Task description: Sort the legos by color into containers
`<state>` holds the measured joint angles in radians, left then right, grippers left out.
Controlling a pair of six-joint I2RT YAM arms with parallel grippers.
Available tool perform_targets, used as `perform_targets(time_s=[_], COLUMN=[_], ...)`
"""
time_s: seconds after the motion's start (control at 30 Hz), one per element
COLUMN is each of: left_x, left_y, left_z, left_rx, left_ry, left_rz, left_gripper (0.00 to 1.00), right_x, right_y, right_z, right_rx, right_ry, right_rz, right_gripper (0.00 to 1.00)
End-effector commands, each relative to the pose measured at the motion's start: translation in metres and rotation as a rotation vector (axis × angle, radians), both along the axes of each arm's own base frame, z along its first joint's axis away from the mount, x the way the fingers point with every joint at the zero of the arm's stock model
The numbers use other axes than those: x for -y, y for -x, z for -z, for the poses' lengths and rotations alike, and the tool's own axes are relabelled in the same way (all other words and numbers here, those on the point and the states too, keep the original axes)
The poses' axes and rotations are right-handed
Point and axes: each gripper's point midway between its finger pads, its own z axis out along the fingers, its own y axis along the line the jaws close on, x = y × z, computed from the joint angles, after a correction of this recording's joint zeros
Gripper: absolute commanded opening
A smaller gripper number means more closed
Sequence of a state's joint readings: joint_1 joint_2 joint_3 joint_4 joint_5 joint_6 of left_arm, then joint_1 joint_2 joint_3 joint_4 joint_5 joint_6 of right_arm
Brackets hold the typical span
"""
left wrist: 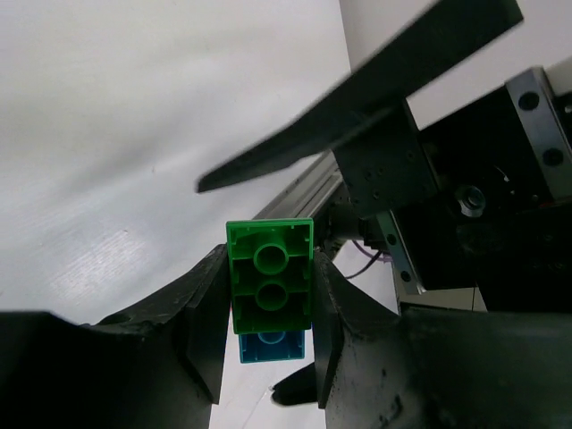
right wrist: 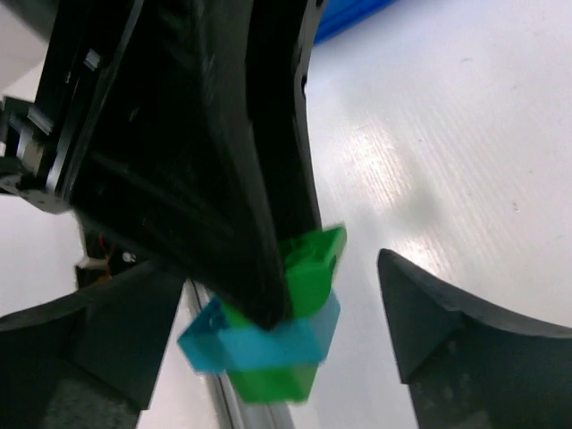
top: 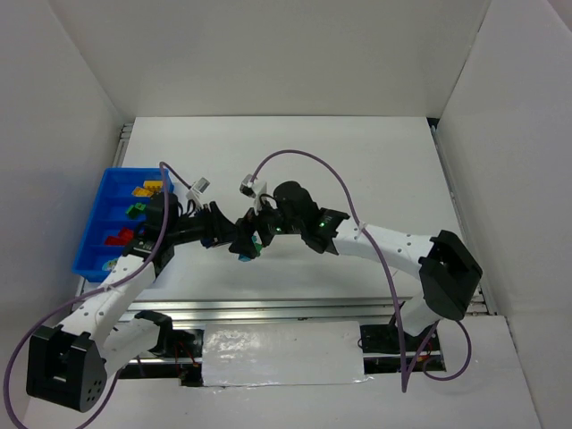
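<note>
Next, my left gripper swings left in the top view over the container's section of green bricks and lets go of its green brick, as colors match.
My left gripper (left wrist: 268, 332) is shut on a stack of joined bricks: a green brick (left wrist: 270, 277) with a teal brick (left wrist: 273, 347) behind it. It holds them above the table near the front middle (top: 248, 249). In the right wrist view the stack (right wrist: 295, 344) shows green, teal and green layers, partly hidden by the left gripper's black finger. My right gripper (right wrist: 286, 331) is open, its jaws on either side of the stack and apart from it. The blue tray (top: 98, 239) at the left holds yellow (top: 148, 189), green (top: 136, 209) and red (top: 121, 238) bricks in separate compartments.
The two grippers meet tip to tip (top: 255, 234) over the white table. Purple cables loop above both arms. A metal rail (top: 295, 308) runs along the table's front edge. White walls enclose the back and sides. A corner of the tray (right wrist: 350, 12) shows in the right wrist view.
</note>
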<state>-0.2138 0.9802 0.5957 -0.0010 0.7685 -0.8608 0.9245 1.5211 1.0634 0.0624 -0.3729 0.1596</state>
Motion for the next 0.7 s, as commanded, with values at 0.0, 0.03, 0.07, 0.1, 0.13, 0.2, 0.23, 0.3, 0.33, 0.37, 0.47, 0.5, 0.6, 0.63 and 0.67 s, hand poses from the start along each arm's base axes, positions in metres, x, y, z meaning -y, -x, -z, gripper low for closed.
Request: perform_targets(time_s=[0.0,0.03,0.07,0.1,0.13,0.2,0.23,0.3,0.33,0.37,0.47,0.5,0.6,0.63,0.67], left_x=[0.009,0.009,0.008,0.005,0.004,0.001,0.0,-0.002,-0.003,-0.004,-0.006,-0.006,0.0,0.005,0.008], left_y=[0.002,-0.002,-0.004,-0.01,-0.014,-0.019,-0.021,-0.025,-0.028,-0.029,-0.032,-0.033,-0.024,-0.016,-0.014], left_z=[-0.03,-0.032,-0.034,-0.031,-0.035,-0.032,-0.035,-0.035,-0.036,-0.037,-0.042,-0.046,-0.062,-0.072,-0.085], left_rx=[0.122,0.128,0.132,0.13,0.144,0.137,0.141,0.15,0.154,0.16,0.185,0.2,0.269,0.306,0.374], left_ry=[0.015,0.012,0.007,-0.012,-0.018,-0.048,-0.054,-0.074,-0.083,-0.088,-0.097,-0.094,-0.043,-0.004,0.024], left_rz=[0.063,0.05,0.035,0.008,-0.005,-0.031,-0.038,-0.051,-0.062,-0.066,-0.072,-0.069,-0.002,0.051,0.07], left_gripper=[0.0,0.0,0.0,0.0,0.0,0.0,0.0,0.0,0.0,0.0,0.0,0.0,0.0,0.0,0.0], right_x=[-0.017,-0.017,-0.016,-0.012,-0.009,0.003,0.01,0.023,0.037,0.044,0.073,0.079,0.091,0.091,0.089], right_y=[-0.013,-0.014,-0.014,-0.018,-0.019,-0.025,-0.026,-0.027,-0.027,-0.026,-0.018,-0.015,-0.003,0.003,0.006], right_z=[-0.035,-0.033,-0.031,-0.027,-0.027,-0.028,-0.037,-0.037,-0.044,-0.046,-0.063,-0.067,-0.079,-0.08,-0.086], right_rx=[0.034,0.026,0.019,0.004,0.0,-0.015,-0.009,-0.032,-0.029,-0.038,-0.091,-0.094,-0.113,-0.122,-0.131], right_ry=[-0.101,-0.094,-0.087,-0.079,-0.082,-0.101,-0.124,-0.147,-0.181,-0.206,-0.348,-0.376,-0.429,-0.436,-0.461], right_rz=[0.006,0.009,0.008,0.028,0.033,0.062,0.08,0.107,0.116,0.12,0.118,0.11,0.059,0.03,0.01], right_gripper=[1.0,1.0,1.0,1.0,1.0,1.0,1.0,1.0,1.0,1.0,1.0,1.0,1.0,1.0,1.0])
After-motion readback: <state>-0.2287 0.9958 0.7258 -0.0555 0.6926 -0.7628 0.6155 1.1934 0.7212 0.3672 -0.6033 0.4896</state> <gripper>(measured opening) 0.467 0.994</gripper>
